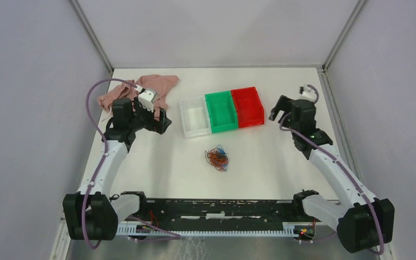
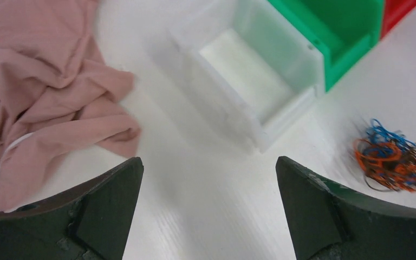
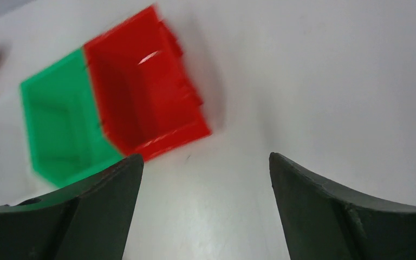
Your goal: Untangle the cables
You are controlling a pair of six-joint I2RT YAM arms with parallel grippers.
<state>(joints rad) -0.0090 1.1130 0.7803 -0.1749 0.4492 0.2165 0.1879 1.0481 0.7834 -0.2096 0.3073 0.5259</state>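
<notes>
I should move my right gripper back past the red bin and down onto the wad's edge toward that bin (image 1: pixel 225 155), because the wad lies in front of the bins.
The cables (image 1: pixel 217 157) are a small wad of thin curly orange-red, blue and dark wires lying on the white table in front of the bins. The wad also shows at the right edge of the left wrist view (image 2: pixel 394 158). My left gripper (image 1: pixel 165 123) is open and empty, held above the table left of the white bin, well away from the wad; its jaws (image 2: pixel 208 173) stand wide apart. My right gripper (image 1: pixel 274 115) is open and empty just right of the red bin; its jaws (image 3: pixel 206 168) are wide apart over bare table. The wad is out of the right wrist view.
Three bins stand in a row at mid-table: white (image 1: pixel 195 117), green (image 1: pixel 220 111), red (image 1: pixel 248 106). A pink cloth (image 1: pixel 157 86) with a white cord (image 2: pixel 2 160) lies at the back left. Grey walls enclose the table.
</notes>
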